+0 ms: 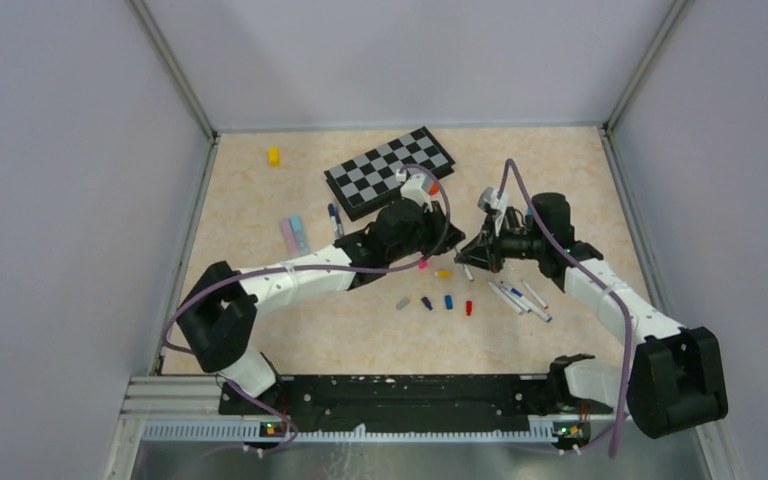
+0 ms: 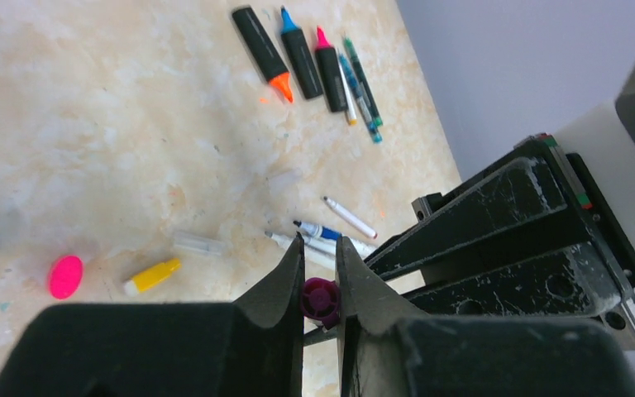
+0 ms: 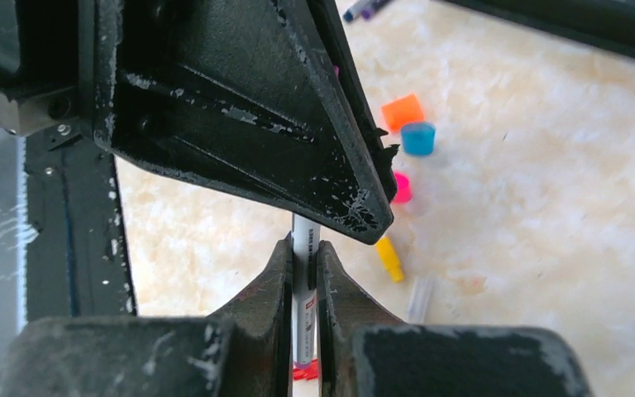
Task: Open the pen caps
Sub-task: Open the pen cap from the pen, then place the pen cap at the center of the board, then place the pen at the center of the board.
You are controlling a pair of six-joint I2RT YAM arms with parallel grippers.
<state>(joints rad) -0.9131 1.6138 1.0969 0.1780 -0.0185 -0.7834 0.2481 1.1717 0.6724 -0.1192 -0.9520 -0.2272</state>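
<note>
I should next move my left gripper back and down to let go of the cap there, because the bare tabletop beside the red cap is below my left gripper, nearer my base.
My left gripper [image 2: 320,240] is shut on a small purple pen cap [image 2: 321,299], seen end-on between its fingers. My right gripper [image 3: 304,242] is shut on a thin white-barrelled pen [image 3: 306,248]. The pen runs up toward the left gripper [image 3: 240,107], whose finger hides its far end. I cannot tell whether the cap still sits on the pen. In the top view the left gripper [image 1: 452,250] and the right gripper [image 1: 478,250] meet tip to tip at mid-table.
Loose caps [image 1: 448,301] and uncapped pens [image 1: 520,297] lie in front of the grippers. A yellow cap [image 2: 152,275], a pink cap [image 2: 65,275] and black highlighters [image 2: 298,50] lie on the table. A chessboard [image 1: 390,172] and a yellow block [image 1: 273,156] sit at the back.
</note>
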